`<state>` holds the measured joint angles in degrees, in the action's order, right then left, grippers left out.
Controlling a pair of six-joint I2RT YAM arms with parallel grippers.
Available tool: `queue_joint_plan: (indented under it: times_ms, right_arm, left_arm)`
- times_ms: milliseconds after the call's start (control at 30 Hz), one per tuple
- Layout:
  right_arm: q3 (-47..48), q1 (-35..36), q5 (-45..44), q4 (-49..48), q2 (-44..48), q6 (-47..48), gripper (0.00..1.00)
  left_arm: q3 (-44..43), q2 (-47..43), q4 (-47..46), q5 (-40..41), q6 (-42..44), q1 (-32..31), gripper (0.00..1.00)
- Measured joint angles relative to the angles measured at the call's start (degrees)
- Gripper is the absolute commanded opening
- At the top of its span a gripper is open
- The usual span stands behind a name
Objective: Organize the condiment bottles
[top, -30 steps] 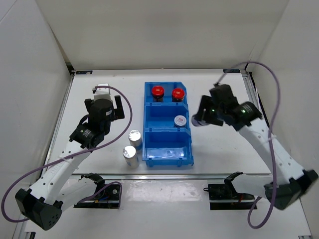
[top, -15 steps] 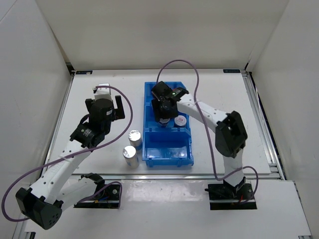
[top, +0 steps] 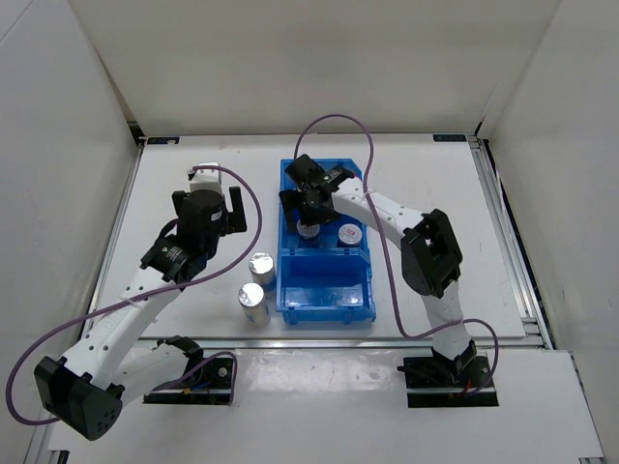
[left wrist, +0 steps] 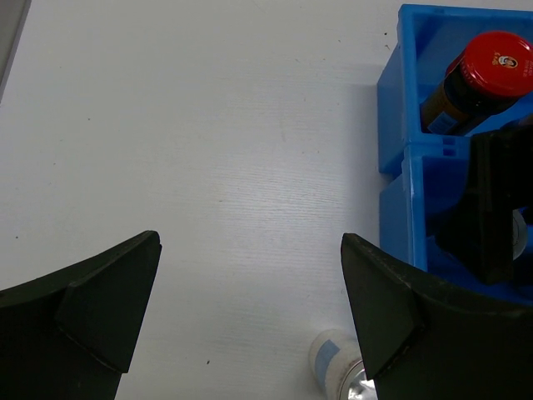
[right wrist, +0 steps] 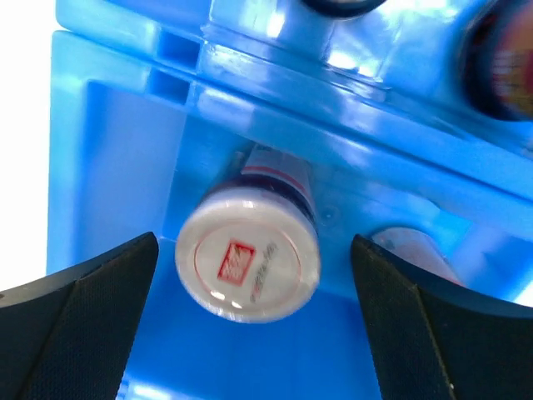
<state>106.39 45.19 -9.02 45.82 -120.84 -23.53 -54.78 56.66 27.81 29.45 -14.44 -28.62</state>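
Note:
I need to move my right gripper left in the top view and back, past the bin's side, onto the silver-topped jar nearest the bin (top: 262, 268), still outside it.
In the blue bin's (top: 325, 290) middle compartment stands a grey-lidded jar with a red-white mark (right wrist: 248, 258) (top: 308, 229). My right gripper (right wrist: 254, 250) (top: 309, 206) hovers over it, open, fingers clear of it on both sides. A second such jar (top: 349, 235) (right wrist: 412, 248) stands to its right. A red-capped bottle (left wrist: 497, 62) stands in the back compartment; the right arm hides most of that compartment from above. Two silver-topped jars (top: 262, 267) (top: 253, 302) stand on the table left of the bin; one (left wrist: 337, 367) shows below my open, empty left gripper (left wrist: 250, 308) (top: 215, 193).
The bin's front compartment (top: 325, 280) holds no jar. White walls enclose the table on three sides. The right arm's cable (top: 334, 121) loops above the bin. Bare table (left wrist: 208, 150) lies under the left gripper.
The right arm swung from the table's right side to above the bin with a jar, then opened, leaving the jar in the middle compartment. The left arm shifted slightly.

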Motion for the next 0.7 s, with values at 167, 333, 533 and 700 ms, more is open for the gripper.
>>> queue_joint_plan:
  times_ms: [167, 333, 533, 700]
  right_arm:
    - [-0.1, 1.4, -3.8, 0.7, 6.4, 0.1, 0.99]
    - [-0.3, 5.8, -2.6, -0.7, 19.3, 2.5, 0.99]
    - [-0.1, 12.2, 2.4, -2.7, 21.3, 4.3, 0.99]
    - [-0.4, 15.5, 4.3, -2.6, 13.6, 4.8, 0.99]
  left_arm:
    - [0.0, -0.1, 0.0, -0.1, 0.0, 0.0, 1.0]
    - [0.0, -1.2, 0.1, 2.5, -0.1, 0.0, 1.0]
    - [0.6, -7.0, 0.3, 9.1, -1.2, 0.0, 1.0]
    - [0.9, -9.8, 0.3, 13.3, -1.7, 0.0, 1.0]
